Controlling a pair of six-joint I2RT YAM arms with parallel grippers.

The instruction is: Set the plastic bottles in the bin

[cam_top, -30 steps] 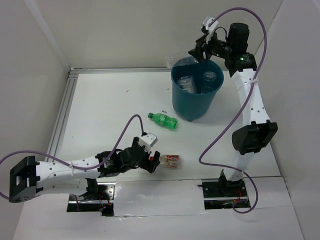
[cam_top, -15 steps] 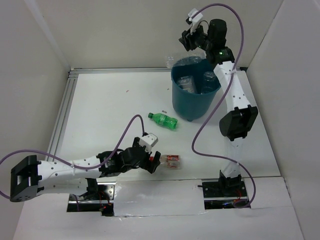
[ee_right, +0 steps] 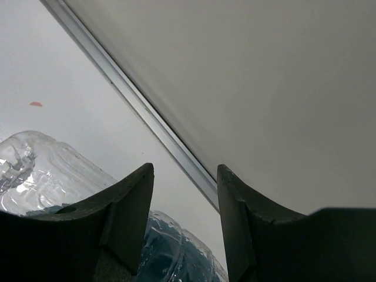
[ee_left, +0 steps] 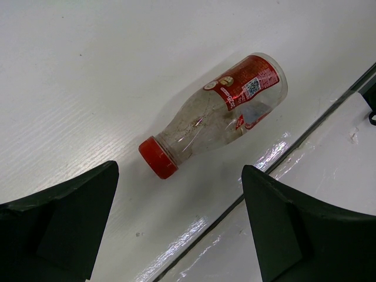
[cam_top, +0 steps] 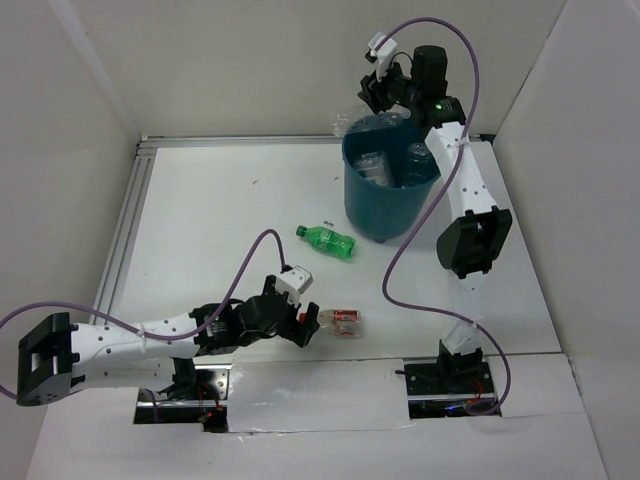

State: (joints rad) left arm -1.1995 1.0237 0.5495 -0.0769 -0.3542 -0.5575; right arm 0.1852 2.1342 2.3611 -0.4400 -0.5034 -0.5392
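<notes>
My left gripper moves past the bottle's cap and down onto the bottle's clear middle [cam_top: 327,321] [ee_left: 202,121] next, since that lies below it and to its right in the top view.
The teal bin [cam_top: 392,205] stands at the back right with clear bottles [cam_top: 372,165] inside it. Another clear bottle [cam_top: 362,123] lies against its back-left rim. A green bottle [cam_top: 328,241] lies on the table mid-way. The red-capped bottle [cam_top: 343,320] lies near the front edge. My left gripper [cam_top: 308,325] is open just left of it, low over the table. In the left wrist view this bottle [ee_left: 214,113] points its cap toward my open left gripper [ee_left: 179,168]. My right gripper [cam_top: 371,98] hangs open and empty above the bin's back-left rim, fingers apart [ee_right: 185,168].
A metal rail [cam_top: 130,215] runs along the table's left and back edges. White walls enclose the back and both sides. A seam [ee_left: 305,138] marks the table's front strip close beside the red-capped bottle. In the right wrist view, crinkled clear plastic [ee_right: 35,170] lies below the fingers.
The right arm has swung left from above the bin's right side to above its back-left rim, jaws slightly narrower. The left arm and the loose bottles have not moved.
</notes>
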